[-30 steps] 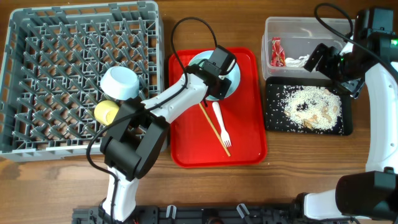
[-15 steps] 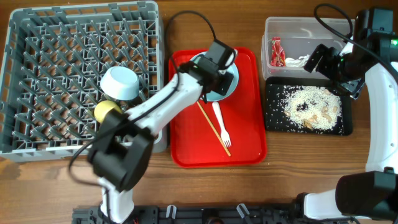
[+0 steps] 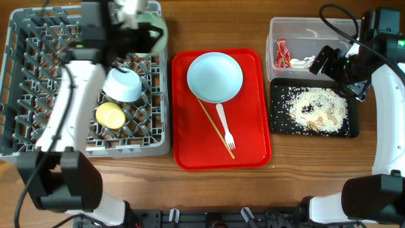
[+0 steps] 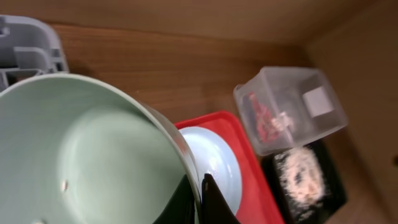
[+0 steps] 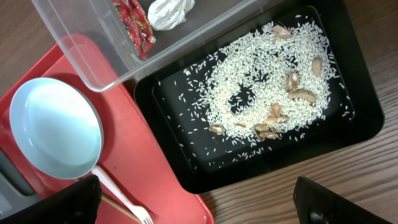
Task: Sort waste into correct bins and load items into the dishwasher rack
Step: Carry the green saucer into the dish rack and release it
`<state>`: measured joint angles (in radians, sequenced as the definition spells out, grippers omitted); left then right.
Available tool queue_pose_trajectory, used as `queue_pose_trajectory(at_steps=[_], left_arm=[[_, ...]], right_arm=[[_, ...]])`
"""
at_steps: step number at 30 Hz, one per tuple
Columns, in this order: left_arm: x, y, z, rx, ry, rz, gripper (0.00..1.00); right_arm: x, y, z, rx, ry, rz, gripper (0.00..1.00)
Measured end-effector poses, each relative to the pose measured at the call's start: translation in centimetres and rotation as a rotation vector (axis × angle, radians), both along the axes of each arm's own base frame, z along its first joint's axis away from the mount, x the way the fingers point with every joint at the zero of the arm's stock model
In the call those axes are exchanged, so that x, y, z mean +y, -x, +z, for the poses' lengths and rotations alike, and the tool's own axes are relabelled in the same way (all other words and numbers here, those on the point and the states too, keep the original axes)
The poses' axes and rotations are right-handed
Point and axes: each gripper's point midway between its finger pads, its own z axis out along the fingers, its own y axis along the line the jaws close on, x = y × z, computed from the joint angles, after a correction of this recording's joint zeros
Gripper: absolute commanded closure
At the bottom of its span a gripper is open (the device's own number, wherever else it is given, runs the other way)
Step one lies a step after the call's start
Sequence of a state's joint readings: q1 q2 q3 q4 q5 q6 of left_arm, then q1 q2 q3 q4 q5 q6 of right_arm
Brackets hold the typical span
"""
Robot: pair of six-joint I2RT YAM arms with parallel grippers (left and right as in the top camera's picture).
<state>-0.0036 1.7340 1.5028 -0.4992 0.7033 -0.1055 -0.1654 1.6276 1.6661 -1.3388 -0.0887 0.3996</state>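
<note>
My left gripper lowers the green bowl (image 3: 157, 31) toward the left in the overhead view next, onto the rack's wires beyond the yellow cup.
My left gripper (image 3: 140, 30) is shut on the rim of the pale green bowl (image 3: 157, 31), held over the back right corner of the grey dishwasher rack (image 3: 38, 38). In the left wrist view the jaws (image 4: 198, 196) pinch the bowl's (image 4: 81, 155) wall. The pale blue saucer (image 3: 215, 77), white fork (image 3: 224, 130) and chopstick (image 3: 214, 126) lie on the red tray (image 3: 253, 152). A small upturned white bowl (image 3: 123, 84) and yellow cup (image 3: 109, 115) sit in the rack. The clear tub (image 3: 297, 26) holds the wrapper (image 3: 281, 52) and tissue (image 3: 304, 62). The black tray (image 3: 278, 120) holds rice (image 3: 316, 109). My right gripper (image 3: 338, 63) is open and empty above the bins; it also shows in the right wrist view (image 5: 196, 202).
The rack fills the table's left side, the red tray the middle, and the two bins the right. Bare wood runs along the front edge (image 3: 202, 183). My left arm's cable hangs over the rack.
My left gripper lifted the bowl off the saucer and swung it left, from the red tray to above the rack's back right corner. The right arm has not moved.
</note>
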Motion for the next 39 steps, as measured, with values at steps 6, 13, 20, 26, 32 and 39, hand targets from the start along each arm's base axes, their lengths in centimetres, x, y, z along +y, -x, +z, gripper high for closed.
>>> queue_pose_trajectory(at_steps=[6, 13, 20, 26, 32, 39], left_arm=[[3.4, -0.5, -1.2, 0.053, 0.258, -0.098, 0.96], [5.9, -0.9, -5.2, 0.151, 0.455, -0.148, 0.96], [8.9, -0.9, -6.4, 0.17, 0.536, -0.122, 0.7], [13.5, -1.1, -8.0, 0.196, 0.563, -0.011, 0.0], [17.6, -0.5, -8.2, 0.221, 0.601, 0.095, 0.0], [20.1, 0.0, -7.8, 0.224, 0.616, 0.159, 0.0]], right_arm=[[0.0, 0.0, 0.0, 0.0, 0.0, 0.0, 0.0], [0.0, 0.0, 0.0, 0.001, 0.0, 0.0, 0.0], [0.0, 0.2, -0.1, 0.008, -0.001, 0.0, 0.0], [0.1, 0.4, -0.1, 0.016, -0.003, 0.0, 0.0], [0.1, 0.5, -0.1, 0.02, -0.003, 0.0, 0.0], [0.1, 0.7, -0.2, 0.03, -0.005, 0.0, 0.0]])
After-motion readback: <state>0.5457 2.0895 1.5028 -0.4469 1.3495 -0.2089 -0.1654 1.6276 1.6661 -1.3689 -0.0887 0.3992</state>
